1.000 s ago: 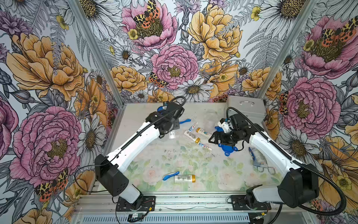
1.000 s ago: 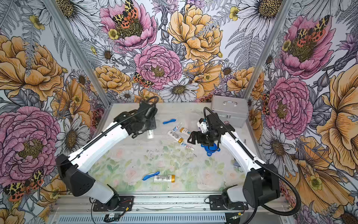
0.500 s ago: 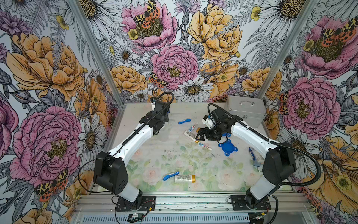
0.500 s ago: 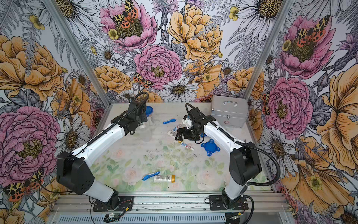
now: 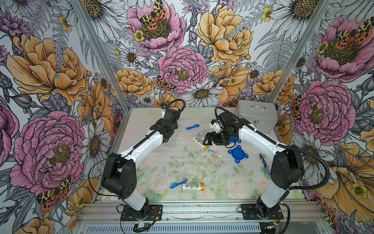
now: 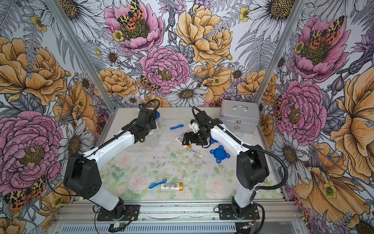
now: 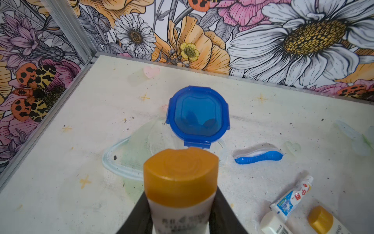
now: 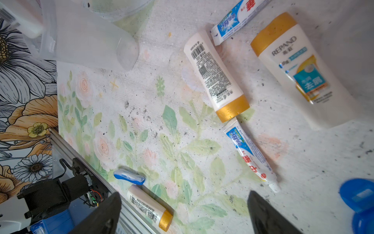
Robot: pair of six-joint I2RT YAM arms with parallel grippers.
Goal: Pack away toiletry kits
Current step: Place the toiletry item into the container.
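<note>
Next, my left gripper will lower the white gold-capped bottle into the open clear cup below and release it, as the cup's opening lies under the held bottle.
My left gripper [image 7: 180,204] is shut on a white gold-capped bottle [image 7: 180,178], held near the back left of the table. Just beyond it stands a clear cup shut with a blue lid [image 7: 198,115], and right under the bottle an open clear cup [image 7: 121,162]. My right gripper [image 5: 209,139] hangs open and holds nothing. It is over a cluster of bottles [image 8: 216,77] and toothpaste tubes [image 8: 251,156] at mid-table. A loose blue lid [image 5: 237,155] lies to its right. A blue toothbrush [image 5: 192,126] lies further back. Another toothbrush [image 5: 178,183] and bottle [image 5: 193,186] lie near the front edge.
A silver metal case [image 5: 257,117] with a handle stands shut at the back right corner. A few more small items [image 5: 263,162] lie by the right arm's elbow. Flowered walls close in the table on three sides, and a metal rail [image 5: 182,210] runs along the front.
My left gripper has carried the bottle from mid-table toward the back left, near the cups. My right gripper has swung left from above the loose blue lid to above the bottle cluster.
</note>
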